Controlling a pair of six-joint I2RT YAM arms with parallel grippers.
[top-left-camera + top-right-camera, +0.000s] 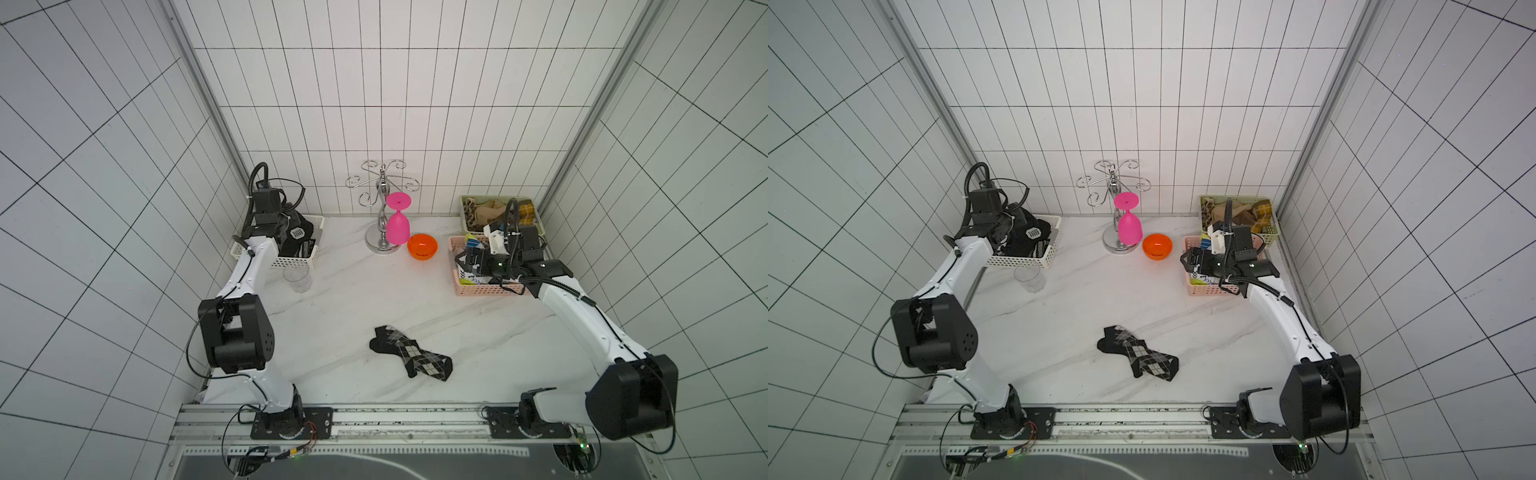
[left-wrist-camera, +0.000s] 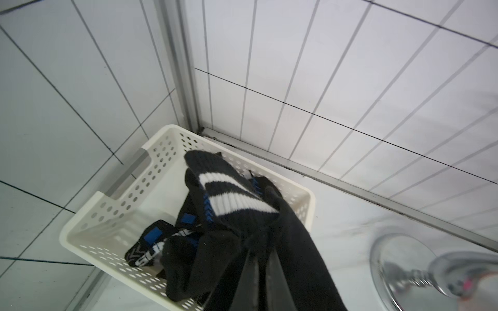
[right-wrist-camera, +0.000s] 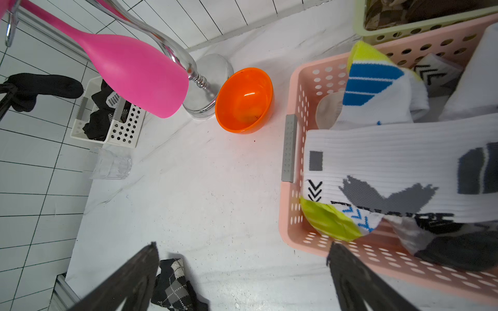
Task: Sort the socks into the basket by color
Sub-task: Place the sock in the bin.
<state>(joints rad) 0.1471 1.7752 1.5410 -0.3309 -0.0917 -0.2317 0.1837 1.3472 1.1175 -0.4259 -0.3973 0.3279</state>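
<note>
The left gripper moves down toward the white basket's bare end (image 2: 162, 199) by the side next and releases the black sock there, since that basket holds black ones.
A black argyle sock (image 1: 409, 353) (image 1: 1138, 353) lies alone on the marble table, near the front middle. My left gripper (image 2: 260, 250) hangs over the white basket (image 2: 107, 210) (image 1: 305, 261) at the back left. It is shut on a black sock with white stripes (image 2: 210, 172), which droops over other black socks (image 2: 151, 242) in that basket. My right gripper (image 3: 242, 246) (image 1: 469, 259) stands open and empty at the pink basket's (image 3: 292, 88) (image 1: 486, 289) near-left edge. White socks (image 3: 404, 161) with yellow-blue prints fill that basket. Brown socks (image 1: 486, 212) lie in the green basket (image 1: 464, 216) behind.
A chrome rack (image 1: 380, 216) with a pink glass (image 1: 397, 226) hanging upside down stands at the back middle. An orange bowl (image 1: 422, 246) sits beside it. A clear tumbler (image 1: 297, 279) stands in front of the white basket. Tiled walls close in on three sides.
</note>
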